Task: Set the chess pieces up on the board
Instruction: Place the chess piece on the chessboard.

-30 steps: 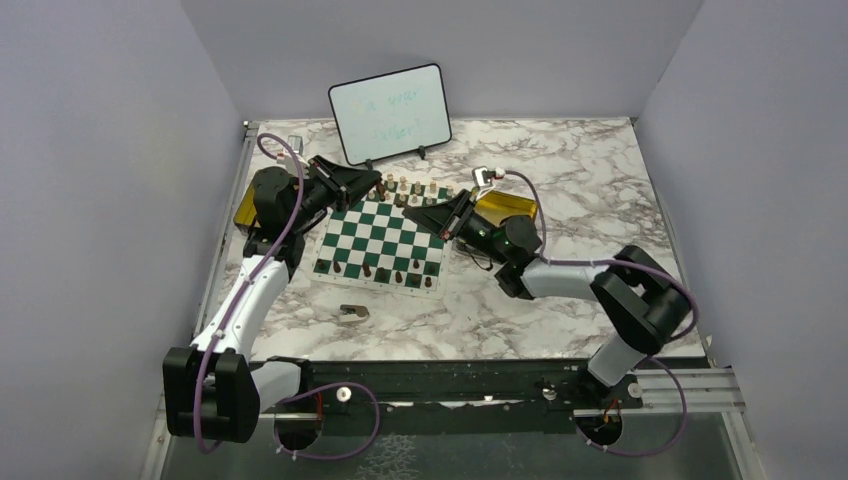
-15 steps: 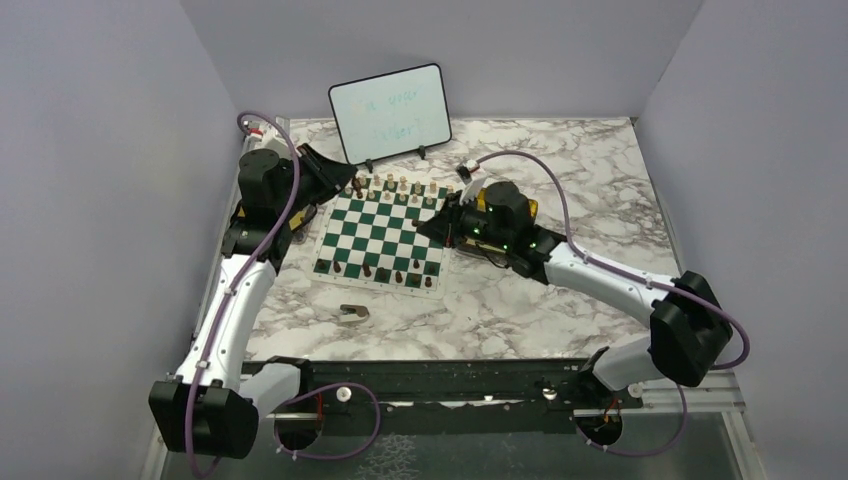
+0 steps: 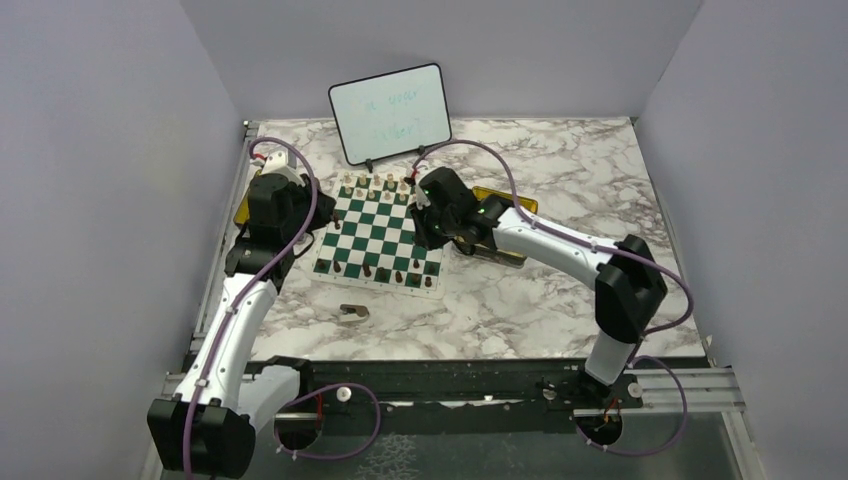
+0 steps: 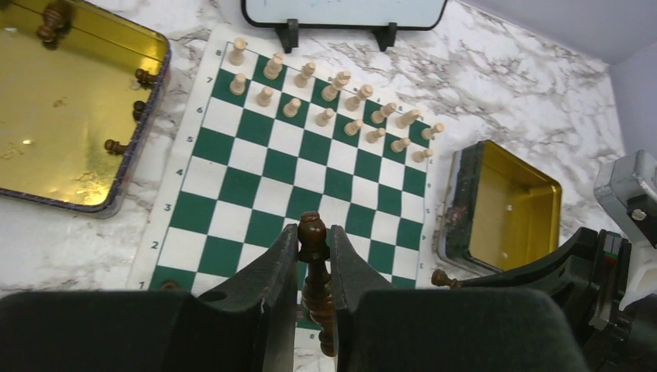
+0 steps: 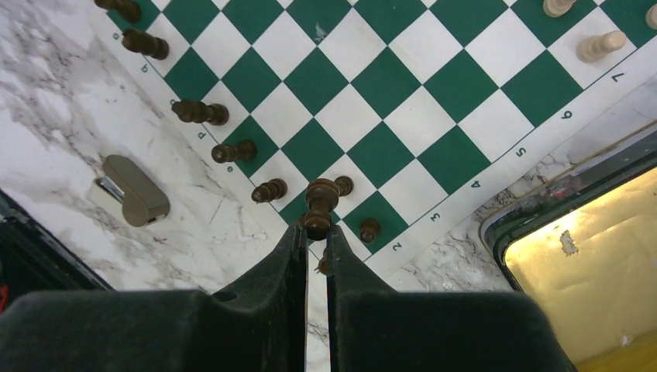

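Observation:
My right gripper moves down and to the left in the top view next, onto the empty green square beside dark brown chess pieces.
The green-and-white board (image 3: 375, 240) lies mid-table. Light tan chess pieces (image 3: 385, 187) fill its two far rows (image 4: 325, 116), and several dark brown ones (image 3: 385, 272) stand along the near edge (image 5: 200, 112). My left gripper (image 3: 305, 222) hangs by the board's left side, shut (image 4: 314, 248) on a tall dark brown piece (image 4: 313, 232). Over the board's near right corner my right gripper (image 3: 428, 232) is shut (image 5: 316, 232) on another dark piece (image 5: 319, 205) at its fingertips. More dark pieces (image 4: 143, 77) lie in the left tin.
A gold tin (image 3: 243, 210) lies left of the board (image 4: 54, 116). Another gold tin (image 3: 510, 205) lies to its right (image 5: 596, 256). A white whiteboard (image 3: 390, 112) stands behind the board. A small brownish-grey stapler (image 3: 353, 313) lies on the marble in front (image 5: 133, 191).
The left gripper has drawn back from the board's far left corner toward its left side. The right arm came down over the board's right edge. Both grippers stayed shut.

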Robot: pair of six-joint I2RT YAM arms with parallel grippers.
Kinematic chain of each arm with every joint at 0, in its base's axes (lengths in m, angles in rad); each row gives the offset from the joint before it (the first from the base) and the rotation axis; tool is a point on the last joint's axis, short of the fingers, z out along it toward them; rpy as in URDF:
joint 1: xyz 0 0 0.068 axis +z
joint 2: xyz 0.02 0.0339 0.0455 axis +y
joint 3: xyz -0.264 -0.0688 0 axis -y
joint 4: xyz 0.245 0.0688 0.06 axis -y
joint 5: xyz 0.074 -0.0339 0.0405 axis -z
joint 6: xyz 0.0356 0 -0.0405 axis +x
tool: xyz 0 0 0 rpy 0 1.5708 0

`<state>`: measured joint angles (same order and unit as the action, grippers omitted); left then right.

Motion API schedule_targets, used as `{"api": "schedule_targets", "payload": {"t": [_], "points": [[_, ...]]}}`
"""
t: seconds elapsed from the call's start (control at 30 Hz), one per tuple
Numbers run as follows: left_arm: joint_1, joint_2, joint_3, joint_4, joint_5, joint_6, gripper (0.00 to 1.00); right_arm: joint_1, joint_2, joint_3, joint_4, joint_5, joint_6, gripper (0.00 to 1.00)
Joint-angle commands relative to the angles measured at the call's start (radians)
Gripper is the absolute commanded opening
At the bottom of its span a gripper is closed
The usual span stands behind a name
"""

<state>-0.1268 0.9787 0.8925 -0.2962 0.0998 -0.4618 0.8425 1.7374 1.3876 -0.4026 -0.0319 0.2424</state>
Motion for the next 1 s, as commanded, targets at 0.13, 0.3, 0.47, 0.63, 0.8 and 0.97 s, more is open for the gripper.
{"api": "schedule_targets", "payload": {"t": [0.13, 0.3, 0.47, 0.63, 0.8, 0.97], "points": [[-0.044, -0.065, 0.044, -0.076, -0.24, 0.117, 0.1, 0.055, 0.182, 0.242, -0.243, 0.105, -0.065, 0.02], [-0.054, -0.079, 0.042, -0.087, -0.278, 0.128, 0.1, 0.071, 0.289, 0.346, -0.328, 0.105, -0.072, 0.05], [-0.057, -0.092, 0.045, -0.092, -0.297, 0.133, 0.1, 0.082, 0.359, 0.412, -0.362, 0.087, -0.072, 0.05], [-0.06, -0.096, 0.043, -0.095, -0.303, 0.135, 0.1, 0.084, 0.434, 0.481, -0.407, 0.066, -0.077, 0.07], [-0.06, -0.092, 0.043, -0.095, -0.301, 0.134, 0.1, 0.084, 0.467, 0.507, -0.408, 0.064, -0.081, 0.08], [-0.06, -0.092, 0.042, -0.094, -0.304, 0.134, 0.1, 0.084, 0.496, 0.537, -0.425, 0.06, -0.089, 0.08]]}}
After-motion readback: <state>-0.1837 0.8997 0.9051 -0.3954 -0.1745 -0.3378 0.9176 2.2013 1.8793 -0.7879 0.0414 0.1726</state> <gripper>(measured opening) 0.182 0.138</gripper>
